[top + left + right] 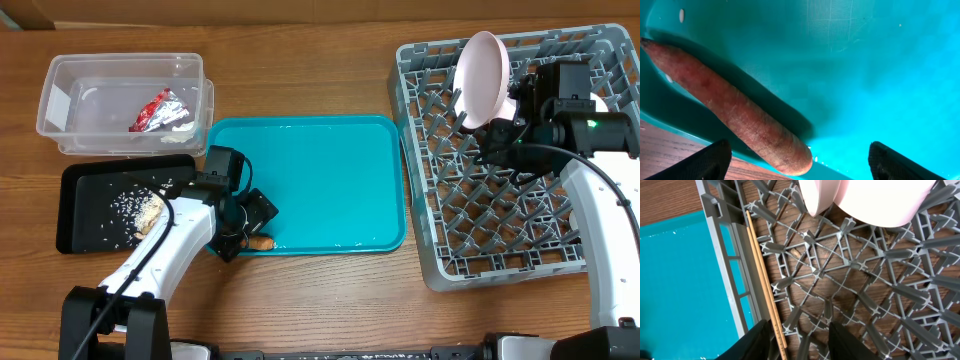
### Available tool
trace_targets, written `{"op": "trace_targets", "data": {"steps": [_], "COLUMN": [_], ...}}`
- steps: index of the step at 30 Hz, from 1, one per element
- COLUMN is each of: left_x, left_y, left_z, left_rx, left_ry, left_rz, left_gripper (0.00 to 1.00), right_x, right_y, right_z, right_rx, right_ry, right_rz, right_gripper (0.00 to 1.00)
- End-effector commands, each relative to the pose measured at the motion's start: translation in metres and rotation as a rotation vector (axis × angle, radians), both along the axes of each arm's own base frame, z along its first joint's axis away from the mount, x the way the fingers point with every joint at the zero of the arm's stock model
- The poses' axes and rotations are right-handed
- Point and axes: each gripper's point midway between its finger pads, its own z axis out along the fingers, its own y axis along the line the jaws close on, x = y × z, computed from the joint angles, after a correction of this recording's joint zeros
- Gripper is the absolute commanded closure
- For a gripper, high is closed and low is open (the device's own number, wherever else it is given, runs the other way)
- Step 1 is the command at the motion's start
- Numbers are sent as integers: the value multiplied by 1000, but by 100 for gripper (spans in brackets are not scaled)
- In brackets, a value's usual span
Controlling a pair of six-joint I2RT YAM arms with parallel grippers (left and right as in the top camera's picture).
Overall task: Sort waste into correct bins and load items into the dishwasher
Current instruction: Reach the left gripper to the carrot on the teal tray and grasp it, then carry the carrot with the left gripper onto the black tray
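Note:
Next, my left gripper moves down toward the teal tray and closes around the carrot's thick part.
A small orange carrot (735, 107) lies at the teal tray's front-left corner (263, 243). My left gripper (245, 235) is low over it. Its open fingers straddle the carrot's blunt end (800, 162) without touching. A pink-white plate (482, 75) stands on edge in the grey dish rack (500, 250). My right gripper (492, 145) hovers open over the rack's lattice (805, 342). Wooden chopsticks (760, 265) lie along the rack's left wall, just inside its left finger. The clear tub (60, 80) holds a red-and-silver wrapper (160, 110). Rice-like scraps (135, 208) sit in the black tray (80, 200).
The teal tray (320, 180) lies between the bins and the rack, and its raised rim runs right under my left fingers. Upright pegs crowd the rack around my right gripper. A second white-pink rounded dish (885, 202) sits beside the plate.

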Motion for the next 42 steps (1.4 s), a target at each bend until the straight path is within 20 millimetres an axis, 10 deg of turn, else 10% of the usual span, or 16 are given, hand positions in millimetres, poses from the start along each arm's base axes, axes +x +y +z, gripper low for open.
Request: {"op": "trace_targets", "data": {"steps": [1,26,33,42], "left_x": [-2,2,-7,6], "left_y": [2,8,9,-1], "left_z": [-3,-5,-32,-41], "left_rx": [20,55,73,21], "left_ry": [9,-7,95,67], "left_rz": [17,34,30,26], "left_gripper": [11,10,10,41], "right_x": [0,-1,-1,-1], "right_y": [-1,-1,-1,-1], "right_z": [2,2,2,2], "right_rx": [4,4,4,4], "right_ry": [-7,-3,-2,-2], "right_rz": [-6,-6,-6,-6], "right_gripper": [60,59,59,59]}}
